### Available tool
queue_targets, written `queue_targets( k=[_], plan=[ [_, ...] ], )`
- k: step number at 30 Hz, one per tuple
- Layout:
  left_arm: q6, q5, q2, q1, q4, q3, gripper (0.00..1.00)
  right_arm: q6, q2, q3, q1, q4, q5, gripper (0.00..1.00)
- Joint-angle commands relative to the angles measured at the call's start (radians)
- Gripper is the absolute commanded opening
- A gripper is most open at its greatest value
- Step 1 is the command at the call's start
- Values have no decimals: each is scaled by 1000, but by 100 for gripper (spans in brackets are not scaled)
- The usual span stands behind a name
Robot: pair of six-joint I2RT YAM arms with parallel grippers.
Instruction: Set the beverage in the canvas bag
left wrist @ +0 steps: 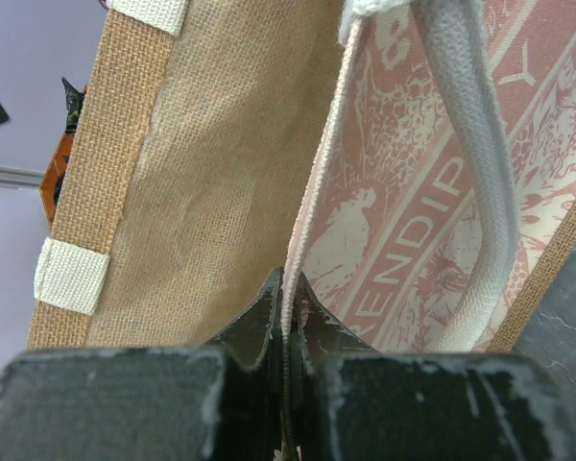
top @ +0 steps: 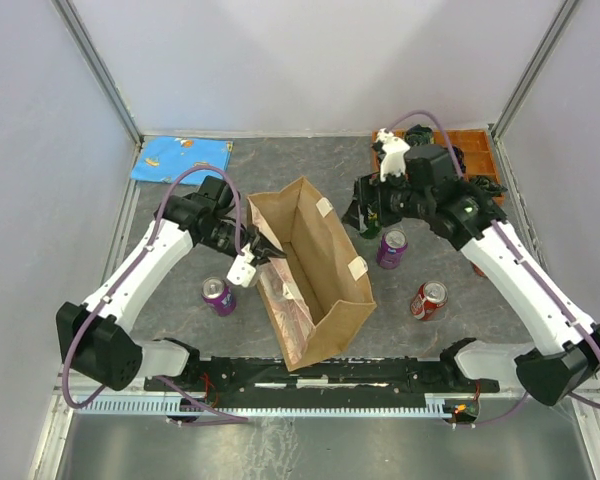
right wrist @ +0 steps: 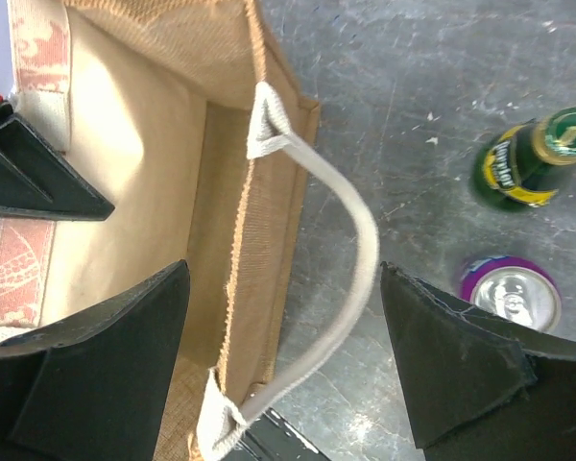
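The bag's opening gapes wide, so I will move my left gripper slightly toward the bag's opposite rim next, then release the patterned panel's edge (left wrist: 287,303).
The canvas bag (top: 315,265) stands open mid-table, tan with a pale patterned panel (left wrist: 432,211) and cream rope handles (right wrist: 357,240). My left gripper (top: 250,262) is shut on the bag's left rim (left wrist: 298,240). My right gripper (top: 365,215) is open and empty above the bag's right rim, its jaws on either side of the rope handle in the right wrist view (right wrist: 283,317). A purple can (top: 391,248) and a green bottle (right wrist: 533,158) stand just right of the bag. A red can (top: 428,300) stands farther right, and another purple can (top: 218,296) stands left of the bag.
A blue cloth (top: 180,158) lies at the back left. An orange board (top: 472,150) with dark items is at the back right. Pale walls with metal frame posts enclose the table on three sides.
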Motion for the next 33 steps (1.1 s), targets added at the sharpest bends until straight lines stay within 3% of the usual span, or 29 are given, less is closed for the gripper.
queue_targets(
  k=[1,5,8,10,12,13,14,15,16,18,22,25,29,33],
  plan=[
    [295,66,15,-11,69,23,3,16,46,-15,82,49,68,88],
    [282,66,37,-13,89,45,3,1,116,-17,167,49,125,86],
    [253,69,41,-13,132,48,3,-24,166,-26,215,32,209,79],
    [221,67,41,-13,166,47,3,-37,188,-33,234,24,260,60],
    [132,60,33,-14,257,42,4,-43,195,-43,238,33,296,25],
    [19,53,19,-13,349,35,18,-43,192,-47,240,44,312,9],
    [-161,40,-1,-13,496,21,39,-43,189,-49,240,54,328,1],
    [-357,9,-25,-14,660,-3,63,-43,182,-49,240,65,341,0],
    [-587,-41,-49,-13,855,-31,77,-43,179,-47,242,73,354,0],
    [-940,-182,-74,-13,1110,-49,86,-43,177,-42,242,85,373,0],
    [-1319,-404,-52,1,966,157,88,-34,180,-37,242,107,397,0],
    [-1643,-555,9,13,750,355,90,-12,183,-41,244,125,422,0],
    [-1947,-599,135,45,430,606,90,-8,192,-48,248,136,445,0],
    [-2202,-573,256,65,173,748,89,-15,204,-49,252,146,447,0]
  ],
)
